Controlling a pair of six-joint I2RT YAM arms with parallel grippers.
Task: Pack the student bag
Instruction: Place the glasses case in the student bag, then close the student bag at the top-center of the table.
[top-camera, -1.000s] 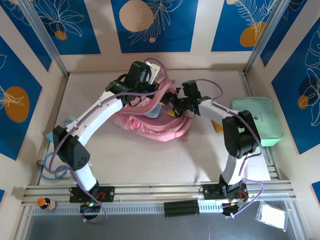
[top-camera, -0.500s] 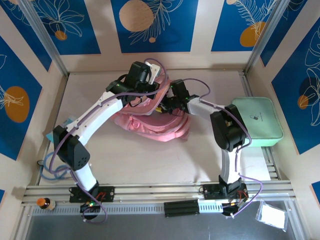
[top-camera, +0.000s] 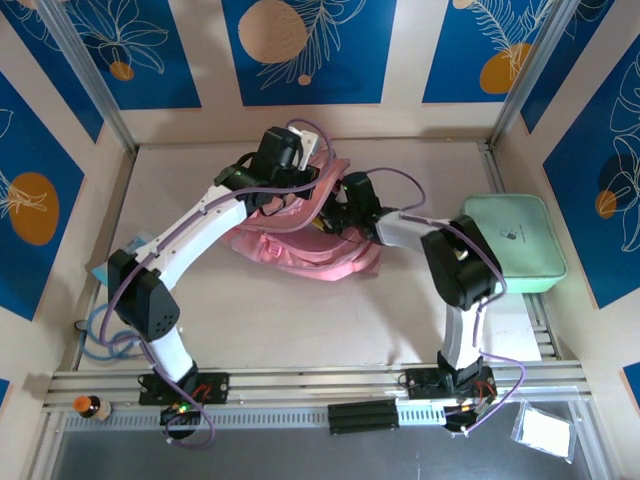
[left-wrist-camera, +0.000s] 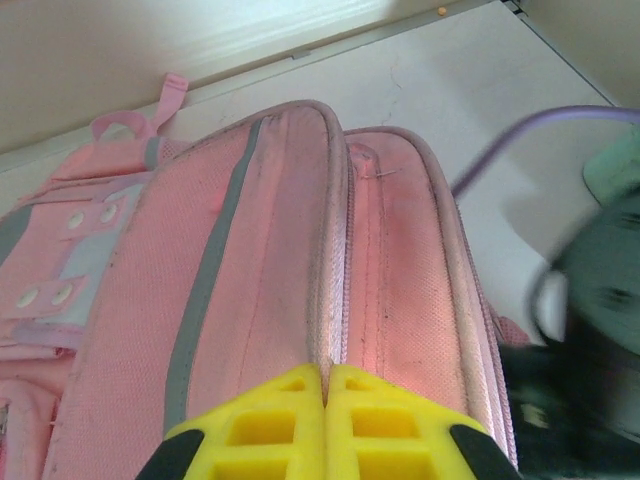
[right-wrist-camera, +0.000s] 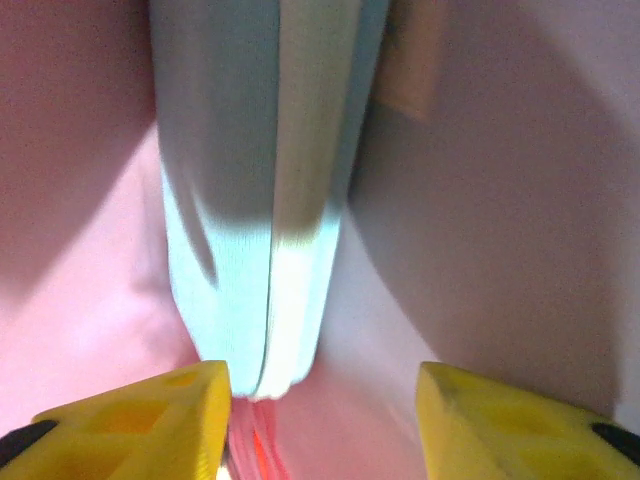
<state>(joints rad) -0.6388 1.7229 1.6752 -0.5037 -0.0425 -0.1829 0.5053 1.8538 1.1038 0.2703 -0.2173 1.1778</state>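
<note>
The mint fabric item is inside, so the robot's left gripper will next lower the bag's zip seam it is holding over the bag's opening (top-camera: 303, 238) below and let go of it.
The student bag (top-camera: 300, 250) is a pink backpack with grey trim, lying mid-table. My left gripper (top-camera: 298, 178) is over its far top edge, and in the left wrist view my left gripper (left-wrist-camera: 327, 378) is shut on the bag's (left-wrist-camera: 250, 260) zip seam, holding that edge up. My right gripper (top-camera: 335, 212) reaches into the bag's mouth from the right. Inside, my right gripper (right-wrist-camera: 320, 405) stands open between the pink lining (right-wrist-camera: 500, 200) walls. A pale blue item (right-wrist-camera: 260, 200) stands just ahead, its lower end beside the left finger (right-wrist-camera: 150, 415), untouched by the other finger.
A flat mint-green case (top-camera: 515, 240) lies at the table's right edge. A small blue object (top-camera: 100, 270) sits at the left edge behind my left arm. A clear packet (top-camera: 545, 432) lies off the table, front right. Walls close the table on three sides.
My right gripper has moved left and deeper into the bag's opening. The left gripper has kept its hold on the bag's edge.
</note>
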